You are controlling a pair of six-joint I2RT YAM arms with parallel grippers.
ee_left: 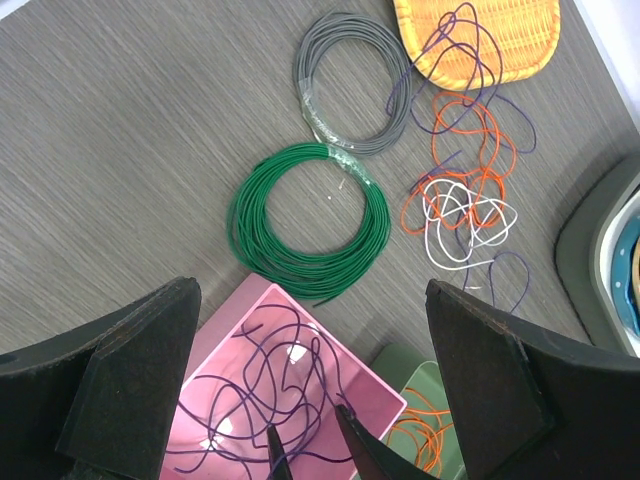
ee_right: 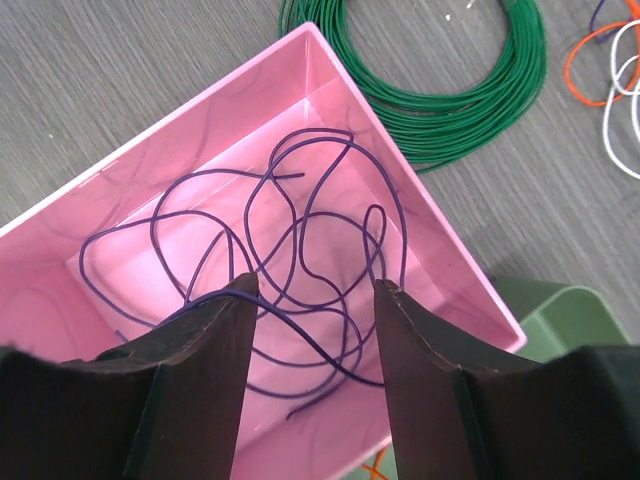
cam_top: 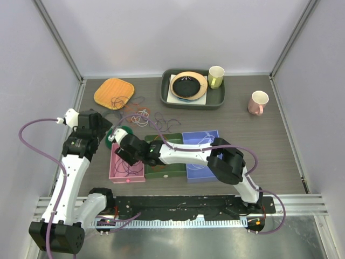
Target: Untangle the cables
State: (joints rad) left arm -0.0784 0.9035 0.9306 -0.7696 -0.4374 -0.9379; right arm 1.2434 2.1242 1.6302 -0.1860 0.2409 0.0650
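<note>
My right gripper rises from the pink box (cam_top: 119, 171) next, then goes outward past the green box and down onto a purple loop trailing from the tangle.
A loose tangle of orange, purple and white cables (ee_left: 465, 190) lies on the table by the woven mat; it also shows in the top view (cam_top: 143, 116). Several purple cables (ee_right: 300, 250) lie in the pink box (ee_right: 150, 160). My right gripper (ee_right: 315, 285) is open, low over that box (cam_top: 119, 171), and one purple strand runs across its left fingertip (ee_right: 235, 290). My left gripper (ee_left: 315, 400) is open and empty, hovering above the pink box's far corner (ee_left: 260, 295) and the green coil (ee_left: 310, 220). In the top view the two grippers, left (cam_top: 111, 137) and right (cam_top: 123, 154), are close together.
A green box (ee_left: 425, 400) with orange cables and a blue box (cam_top: 200, 156) stand right of the pink box. A grey coil (ee_left: 355, 85) and an orange woven mat (cam_top: 114, 93) lie behind. A tray (cam_top: 192, 100) with a plate, a yellow cup (cam_top: 216, 76) and a pink cup (cam_top: 258, 102) stand at the back right.
</note>
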